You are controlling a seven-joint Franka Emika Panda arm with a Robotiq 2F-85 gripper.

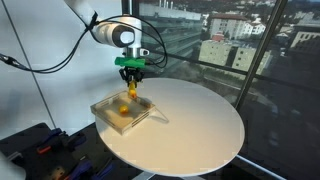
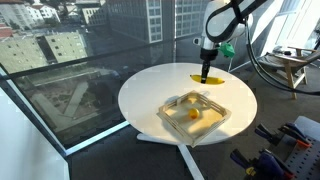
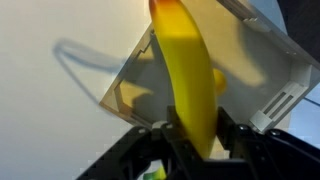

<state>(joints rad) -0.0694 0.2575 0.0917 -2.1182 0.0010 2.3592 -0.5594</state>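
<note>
My gripper lowers a little toward the bare bottom of the bin below it next, and releases the banana from above, so that it drops in right beside the yellow-orange object (image 1: 128, 103).
My gripper (image 3: 196, 133) is shut on a yellow banana (image 3: 188, 75), which hangs down from the jaws above the round white table. In the exterior views the gripper (image 1: 130, 73) (image 2: 207, 55) holds the banana (image 1: 130, 88) (image 2: 206, 70) over the far edge of a light wooden tray (image 1: 108, 116) (image 2: 175, 122). A small yellow-orange object (image 1: 123, 109) (image 2: 194, 114) lies inside the tray; it also shows in the wrist view (image 3: 218, 80) beside the banana.
The round white table (image 1: 195, 120) (image 2: 150, 85) stands next to large windows. Black equipment lies on the floor (image 1: 40, 150) (image 2: 275, 155). Cables hang from the arm (image 1: 60, 55). A wooden chair (image 2: 290, 65) stands behind.
</note>
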